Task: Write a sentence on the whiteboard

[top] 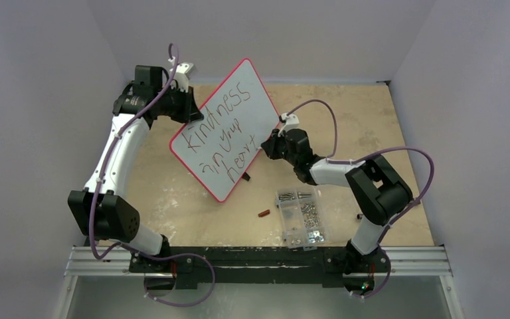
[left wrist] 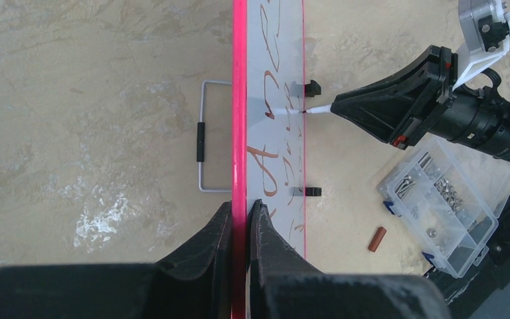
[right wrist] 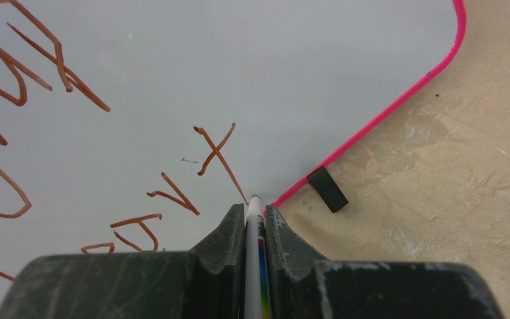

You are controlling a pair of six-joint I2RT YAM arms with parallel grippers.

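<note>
My left gripper should tip the pink top rim down toward a wire stand (left wrist: 201,141) behind the board, once the last "t" is finished, and then open.
The whiteboard (top: 229,109) with a pink rim stands tilted on the table. It carries the handwritten sentence (top: 222,136) "kindness in your heart" in three lines. My left gripper (left wrist: 241,212) is shut on the board's pink top rim (left wrist: 240,100) and holds it upright. My right gripper (right wrist: 254,211) is shut on a white marker (right wrist: 254,266). The marker's tip (right wrist: 254,199) touches the board at the foot of the last "t" (right wrist: 216,149), close to the lower rim. In the top view the right gripper (top: 270,143) sits at the board's right edge.
A clear compartmented screw box (top: 301,216) lies at the front right of the board. A small brown marker cap (top: 263,214) lies beside it on the tan table (top: 385,133). A wire stand (left wrist: 202,136) shows behind the board. Black clip feet (right wrist: 327,189) grip the lower rim.
</note>
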